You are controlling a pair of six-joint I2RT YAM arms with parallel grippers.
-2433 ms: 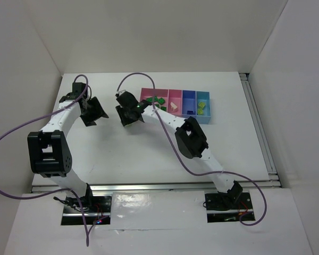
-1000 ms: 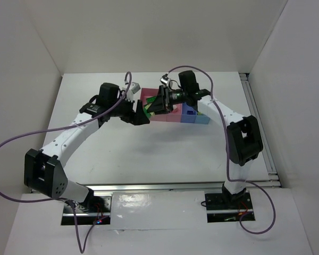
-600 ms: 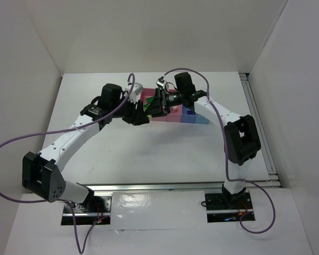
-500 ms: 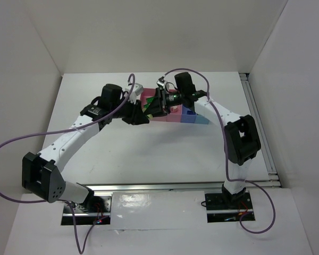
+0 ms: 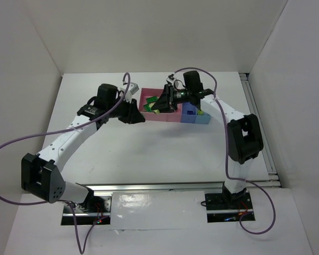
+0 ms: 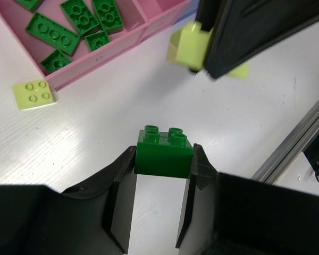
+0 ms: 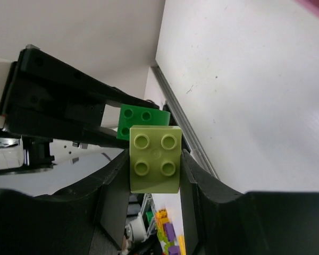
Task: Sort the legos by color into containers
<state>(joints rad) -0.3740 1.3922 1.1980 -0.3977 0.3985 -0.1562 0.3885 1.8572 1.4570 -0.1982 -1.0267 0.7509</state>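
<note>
The left gripper moves the dark green lego outward over the near part (image 5: 150,108) (image 6: 80,41) of the wide pink bin next, then lowers it before opening.
My left gripper (image 6: 162,159) is shut on a dark green two-by-two lego (image 6: 164,151), held above the table in front of the containers. My right gripper (image 7: 154,167) is shut on a yellow-green two-by-two lego (image 7: 154,159), which also shows in the left wrist view (image 6: 189,47). The two grippers (image 5: 141,117) (image 5: 156,108) face each other, a small gap apart, by the wide pink bin (image 5: 147,92). That bin (image 6: 98,59) holds several dark green legos (image 6: 52,33). A flat yellow-green lego (image 6: 34,94) lies on the table just outside it.
The blue bin (image 5: 188,113) and light blue bin (image 5: 203,118) sit to the right, partly hidden by the right arm. The narrow pink bin (image 6: 167,9) adjoins the wide one. A metal rail (image 6: 300,133) runs along the table edge.
The two grippers, pressed together over the pink bin's front half a second ago, have drawn apart. The right one moved back right with the yellow-green lego, the left one keeps the green lego.
</note>
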